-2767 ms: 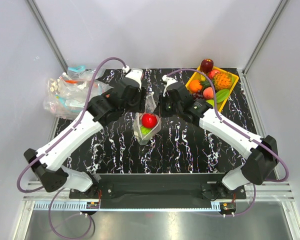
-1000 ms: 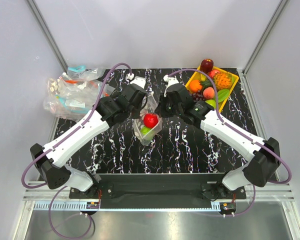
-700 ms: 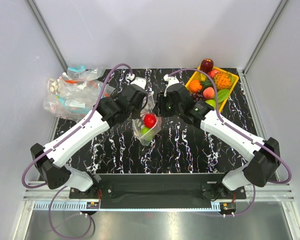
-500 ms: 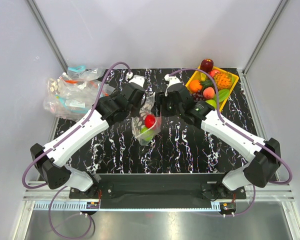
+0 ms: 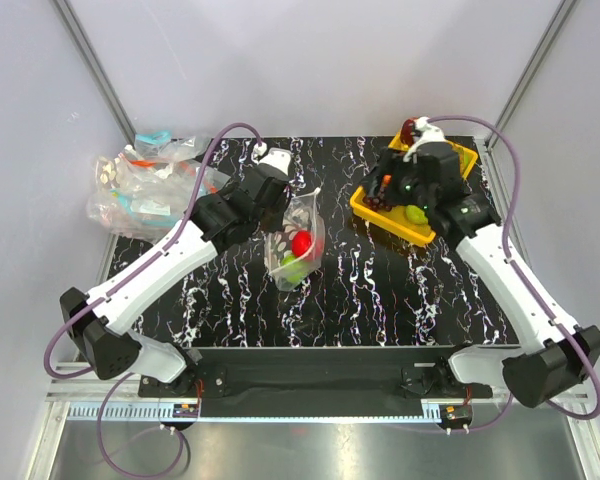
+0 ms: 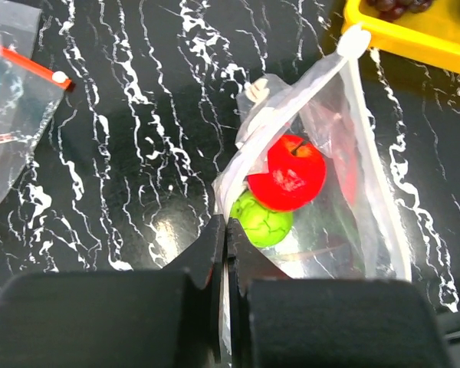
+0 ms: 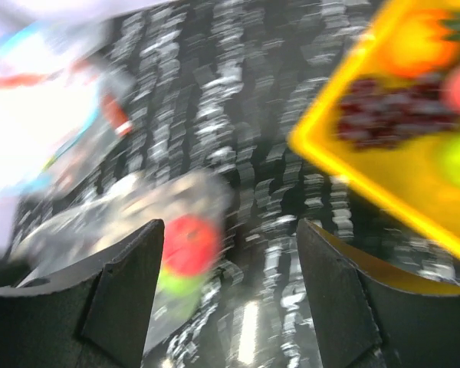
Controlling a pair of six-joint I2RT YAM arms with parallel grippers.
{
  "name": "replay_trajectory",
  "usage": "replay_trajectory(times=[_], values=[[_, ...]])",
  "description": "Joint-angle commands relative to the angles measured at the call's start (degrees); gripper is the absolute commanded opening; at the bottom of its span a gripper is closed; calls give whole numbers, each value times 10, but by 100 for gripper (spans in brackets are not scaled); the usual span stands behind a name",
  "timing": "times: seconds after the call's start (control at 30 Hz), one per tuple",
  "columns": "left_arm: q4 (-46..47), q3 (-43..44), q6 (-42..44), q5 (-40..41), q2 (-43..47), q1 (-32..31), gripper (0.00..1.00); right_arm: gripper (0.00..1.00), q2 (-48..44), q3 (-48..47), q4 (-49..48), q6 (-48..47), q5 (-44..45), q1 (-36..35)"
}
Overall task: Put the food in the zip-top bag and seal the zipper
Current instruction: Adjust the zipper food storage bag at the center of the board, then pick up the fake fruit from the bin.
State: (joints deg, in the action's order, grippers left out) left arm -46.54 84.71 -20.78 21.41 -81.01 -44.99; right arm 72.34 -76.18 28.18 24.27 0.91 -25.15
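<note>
I will next move my open right gripper to the right in the top view, and then down onto the green fruit by the near edge of the tray.
The clear zip-top bag [image 5: 296,240] stands in the middle of the table, holding a red round fruit [image 5: 302,243] and a small bumpy green one [image 5: 293,266]. My left gripper [image 5: 280,215] is shut on the bag's left mouth edge. In the left wrist view its fingers [image 6: 215,253] pinch the plastic just left of the green fruit [image 6: 262,218]. The pale zipper [image 6: 372,165] runs along the bag's right edge. My right gripper [image 5: 390,198] hangs open over the near-left corner of the yellow tray [image 5: 378,213] and holds nothing. Its wrist view is motion-blurred.
The yellow tray [image 7: 345,172] at the back right carries dark grapes [image 7: 383,115], a green fruit [image 5: 416,212] and other toy fruit partly hidden by my right arm. A heap of other clear bags [image 5: 140,185] lies at the back left; one with an orange strip [image 6: 23,65] lies near the bag.
My right gripper has opened, let go of the bag's right edge and swung right to over the tray. The left gripper has closed on the bag.
</note>
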Motion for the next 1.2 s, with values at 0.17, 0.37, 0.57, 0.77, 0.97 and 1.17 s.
replay_trajectory(times=[0.17,0.37,0.57,0.77,0.97,1.17], values=[[56,-16,1,-55,39,3,0,79,76,3,19,-12,18,177],[74,-38,1,-75,54,3,0,93,161,2,-6,-29,68,217],[84,-46,2,-76,66,2,0,100,233,-6,-28,-32,77,229],[84,-43,4,-80,69,2,0,98,306,-36,-36,-27,80,231],[82,-44,6,-77,67,3,0,89,349,-49,-31,-27,120,231],[81,-43,6,-76,67,3,0,88,383,-60,-36,-25,146,232]])
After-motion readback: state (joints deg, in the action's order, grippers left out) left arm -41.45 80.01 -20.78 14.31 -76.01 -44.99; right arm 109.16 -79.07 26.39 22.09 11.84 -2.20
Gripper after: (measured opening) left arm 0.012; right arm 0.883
